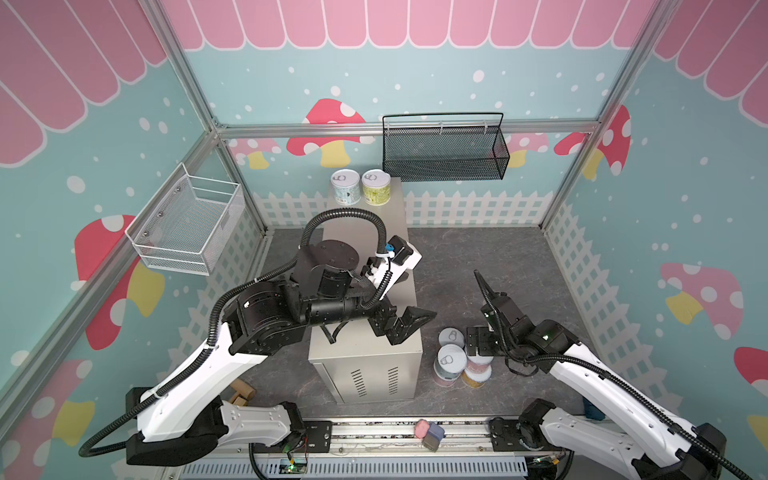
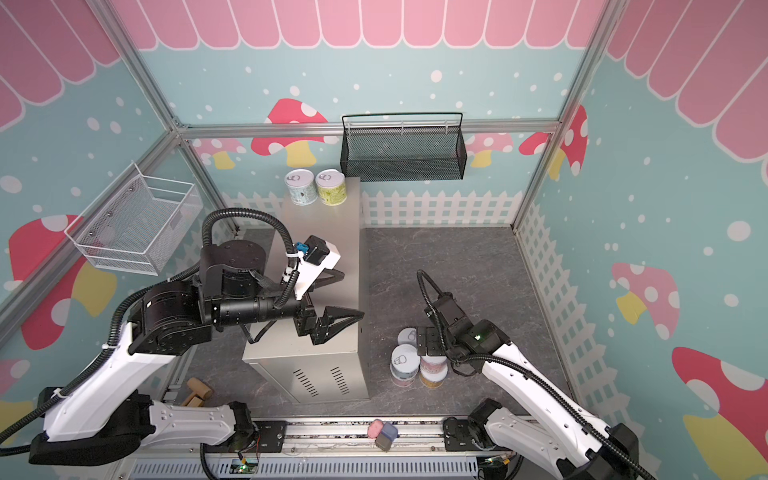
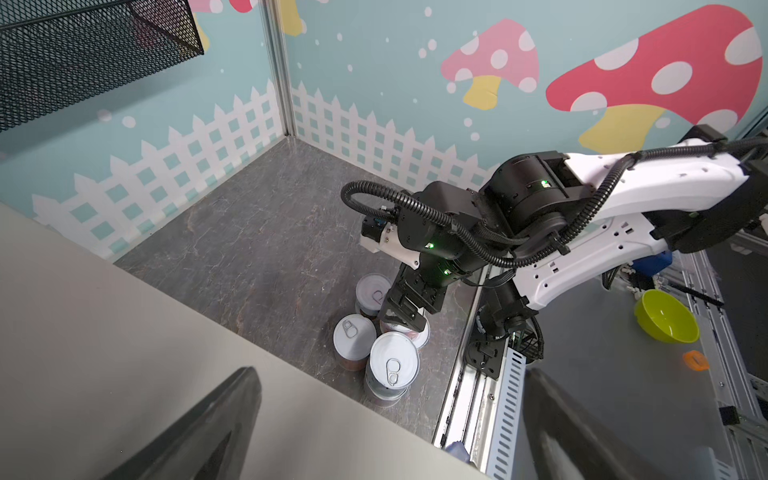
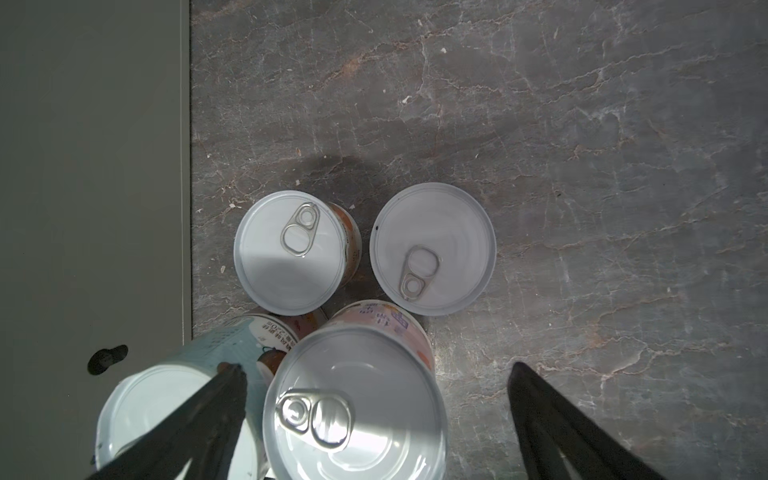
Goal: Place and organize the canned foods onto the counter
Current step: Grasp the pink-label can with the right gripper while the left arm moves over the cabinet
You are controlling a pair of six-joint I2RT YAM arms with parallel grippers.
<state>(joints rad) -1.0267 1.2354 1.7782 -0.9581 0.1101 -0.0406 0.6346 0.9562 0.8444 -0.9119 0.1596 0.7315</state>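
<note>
The lid of the pink-labelled can is between my open fingers, so my right gripper will next go down around the pink-labelled can, with one finger between it and the light blue can.
The counter is a beige box in the middle of both top views. Two canned foods stand at its far end: a light blue one and a yellow-green one. Several more cans cluster on the dark floor right of the counter, some stacked. My left gripper hangs open and empty over the counter's near half. My right gripper points down over the cluster, open. The lid of a pink-labelled can lies between its fingers without contact, and one finger overlaps a light blue can.
A black mesh basket hangs on the back wall and a white wire basket on the left wall. Wooden pieces lie on the floor at the near left. Small pink and blue items sit on the front rail.
</note>
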